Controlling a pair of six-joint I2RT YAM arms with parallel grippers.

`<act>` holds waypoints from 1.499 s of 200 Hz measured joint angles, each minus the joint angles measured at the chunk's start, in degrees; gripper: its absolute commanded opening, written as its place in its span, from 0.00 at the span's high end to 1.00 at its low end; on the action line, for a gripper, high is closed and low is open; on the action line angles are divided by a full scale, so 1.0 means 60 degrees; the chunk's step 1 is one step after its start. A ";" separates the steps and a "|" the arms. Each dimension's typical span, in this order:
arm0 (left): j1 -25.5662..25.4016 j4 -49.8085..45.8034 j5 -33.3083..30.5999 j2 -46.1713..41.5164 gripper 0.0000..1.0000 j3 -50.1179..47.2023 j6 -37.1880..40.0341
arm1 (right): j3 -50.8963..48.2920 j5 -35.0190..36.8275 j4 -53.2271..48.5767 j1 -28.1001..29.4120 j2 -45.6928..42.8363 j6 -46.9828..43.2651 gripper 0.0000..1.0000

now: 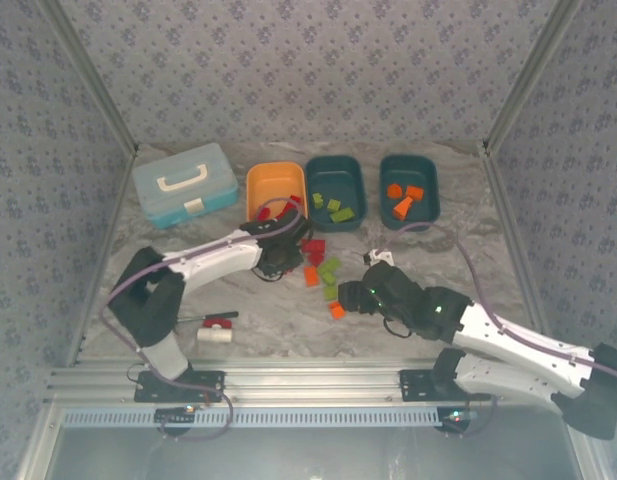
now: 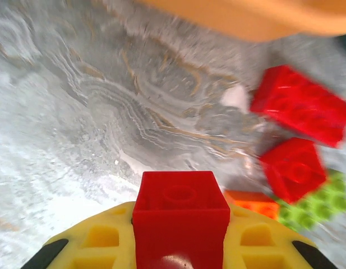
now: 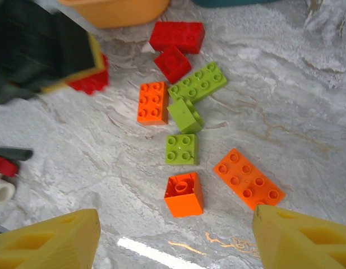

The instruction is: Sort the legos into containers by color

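The red lego goes up and outward in my left gripper next, then down into the orange tub (image 1: 276,188) (image 2: 262,14) for release, since red legos already lie there.
My left gripper (image 2: 181,227) is shut on a red lego (image 2: 181,210), held just above the table in front of the orange tub (image 1: 276,188). Two more red legos (image 2: 300,103) lie to its right, with an orange one (image 2: 253,203) and a green one (image 2: 315,204) beside them. My right gripper (image 3: 175,246) hangs open over the loose pile (image 1: 320,268), nothing between its fingers (image 3: 49,241). Below it lie an upturned orange lego (image 3: 184,195), a long orange lego (image 3: 248,179) and a green lego (image 3: 181,149). The middle teal tub (image 1: 335,190) holds green legos; the right teal tub (image 1: 409,188) holds orange ones.
A light blue case (image 1: 185,183) with a white handle stands at the back left. A red-handled tool (image 1: 216,322) with a white cylinder lies near the left arm's base. Patterned walls close in the table on three sides.
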 measured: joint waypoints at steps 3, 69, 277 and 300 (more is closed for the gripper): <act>0.0018 -0.0080 -0.0007 -0.0098 0.81 0.0069 0.0062 | 0.0000 -0.0015 0.0000 -0.0004 0.0098 0.0000 0.26; 0.2790 -0.0783 0.0612 0.1118 0.82 0.4069 0.2594 | 0.0280 -0.0426 0.0397 0.0047 0.1960 0.0127 0.28; 0.3887 -0.2674 0.1647 0.7165 0.54 0.9865 0.5195 | 0.2091 -0.0827 0.0047 0.0149 0.6484 0.0244 0.30; 0.3880 -0.2681 0.1759 0.7158 0.47 0.9832 0.5329 | 0.2135 -0.0780 -0.0062 0.0168 0.6743 0.0237 0.32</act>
